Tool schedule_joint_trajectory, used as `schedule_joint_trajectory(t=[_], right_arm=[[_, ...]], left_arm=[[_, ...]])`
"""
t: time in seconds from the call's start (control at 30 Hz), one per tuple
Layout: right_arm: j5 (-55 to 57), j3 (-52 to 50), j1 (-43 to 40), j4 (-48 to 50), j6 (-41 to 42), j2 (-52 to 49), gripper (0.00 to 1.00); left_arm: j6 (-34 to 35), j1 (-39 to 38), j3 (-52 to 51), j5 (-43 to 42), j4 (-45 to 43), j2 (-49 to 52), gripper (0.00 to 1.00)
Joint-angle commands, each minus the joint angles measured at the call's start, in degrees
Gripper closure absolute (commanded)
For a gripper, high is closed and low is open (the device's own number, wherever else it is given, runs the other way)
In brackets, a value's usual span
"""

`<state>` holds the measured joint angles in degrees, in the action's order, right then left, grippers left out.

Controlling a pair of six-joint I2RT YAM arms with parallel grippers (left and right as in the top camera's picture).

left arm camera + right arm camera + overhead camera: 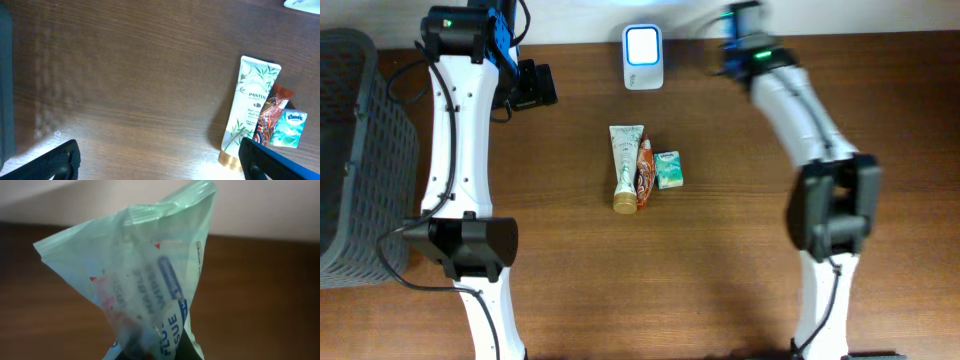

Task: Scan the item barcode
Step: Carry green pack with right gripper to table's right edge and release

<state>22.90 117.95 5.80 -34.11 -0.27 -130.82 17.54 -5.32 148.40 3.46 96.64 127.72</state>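
The tissue packet [145, 275] is already away from the white scanner, so I need to move my right gripper to the right in the overhead view and down to the bare tabletop.
My right gripper [152, 355] is shut on a pale green tissue packet [145, 275] with blue print, which stands mid-view in the right wrist view, with the dark fingertips partly showing at the bottom. Overhead, that gripper [730, 25] is at the table's far edge, just right of the white scanner [643, 57]; the packet is only a pale blur there. My left gripper [160, 167] is open and holds nothing, its black fingers [55, 162] wide apart above bare wood. Overhead it [535, 85] hovers at the back left.
Mid-table lie a white Pantene tube [626, 165], a red-orange sachet [644, 170] and a green Kleenex pack [668, 170], side by side. The left wrist view shows the tube [250, 107] too. A grey mesh basket [360, 150] stands at the left edge.
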Motion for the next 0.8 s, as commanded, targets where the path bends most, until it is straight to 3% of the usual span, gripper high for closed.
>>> schedule_joint_trajectory(t=[0.0,0.13,0.4,0.43,0.47,0.5,0.53,0.67,0.77], right_arm=[[3.9,0.5,-10.9,-7.0,5.6,3.2,0.96],[1.8,0.5,-21.9,-12.9,14.0,2.4,0.96],[-19.6,0.4,-37.5,-14.3,14.8,-0.4,0.91],[-22.1,0.3,-38.5,-14.8,14.8,-0.7,0.77],[-23.4,0.3,-38.7,-15.1,14.8,-0.7,0.76],[-24.2,0.3,-38.7,-15.3,14.8,-0.7,0.64],[-25.0,0.3,-38.4,-15.4,14.8,-0.7,0.41],[-27.0,0.3,-37.1,-16.2,14.8,-0.7,0.38],[-28.9,0.3,-35.3,-16.9,14.7,-0.7,0.25]], left_arm=[[-0.1,0.0,0.5,0.4,0.1,-0.7,0.01],[-0.1,0.0,0.5,0.4,0.1,-0.7,0.01],[-0.1,0.0,0.5,0.4,0.1,-0.7,0.01],[-0.1,0.0,0.5,0.4,0.1,-0.7,0.01],[-0.1,0.0,0.5,0.4,0.1,-0.7,0.01],[-0.1,0.0,0.5,0.4,0.1,-0.7,0.01],[-0.1,0.0,0.5,0.4,0.1,-0.7,0.01],[-0.1,0.0,0.5,0.4,0.1,-0.7,0.01],[-0.1,0.0,0.5,0.4,0.1,-0.7,0.01]])
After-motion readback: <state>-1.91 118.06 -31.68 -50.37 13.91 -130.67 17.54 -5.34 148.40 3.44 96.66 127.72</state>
